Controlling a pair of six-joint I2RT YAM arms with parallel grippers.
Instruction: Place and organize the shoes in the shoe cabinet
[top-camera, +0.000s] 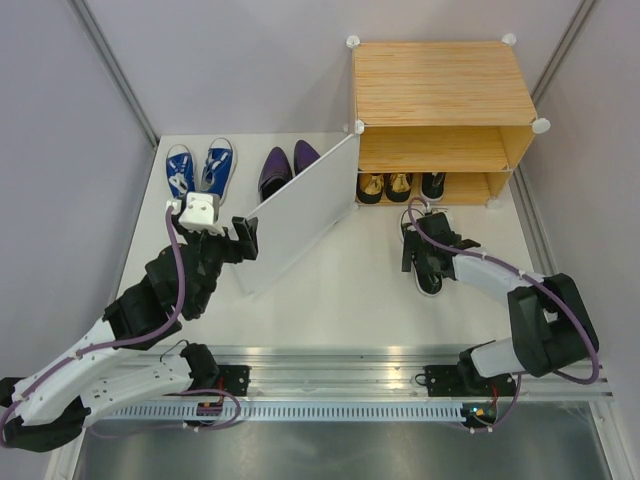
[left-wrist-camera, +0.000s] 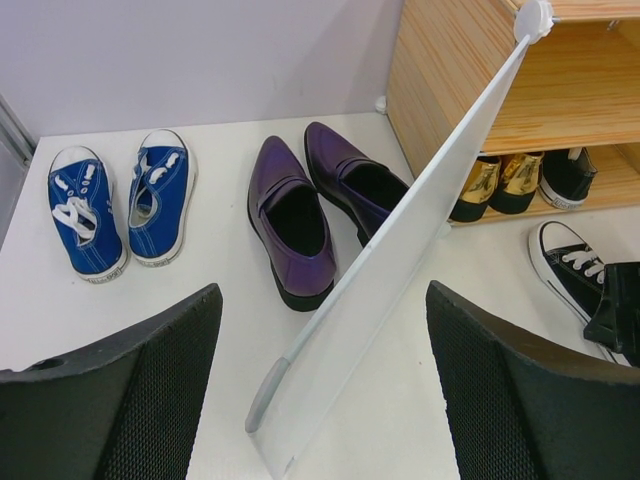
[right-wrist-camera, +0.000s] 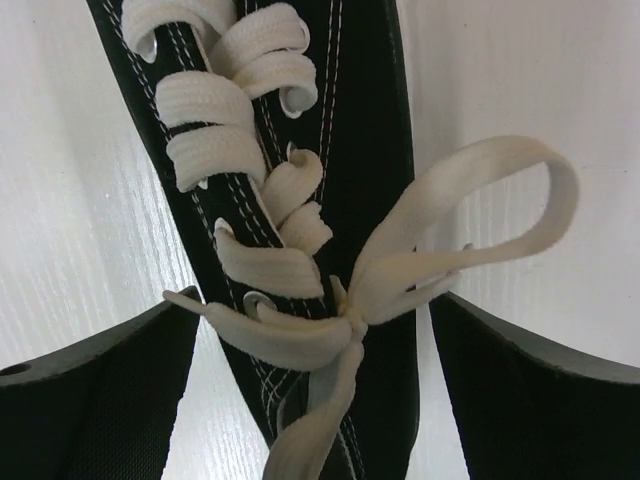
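The black shoe's laced middle (right-wrist-camera: 285, 240) lies just outward of my right gripper's fingers, which already straddle the shoe. My right gripper next needs to ease outward along the laces and close.
The shoe cabinet (top-camera: 440, 90) stands at the back right, its white door panel (top-camera: 300, 210) swung open to the left. The gold shoes (top-camera: 385, 186) and one black shoe (top-camera: 433, 184) sit on its lower shelf. The blue sneakers (top-camera: 200, 168) and purple dress shoes (top-camera: 287, 165) stand on the table behind the door. My left gripper (left-wrist-camera: 320, 400) is open, with the door's free edge (left-wrist-camera: 270, 385) between its fingers and not touching them. My right gripper (right-wrist-camera: 315, 400) is open and straddles the second black shoe (right-wrist-camera: 330, 200), which lies on the table in front of the cabinet.
The white table (top-camera: 340, 290) is walled by grey panels at the back and sides. The open door stands diagonally between the two arms. The cabinet's upper shelf (top-camera: 430, 150) holds nothing. A metal rail (top-camera: 330, 365) runs along the near edge.
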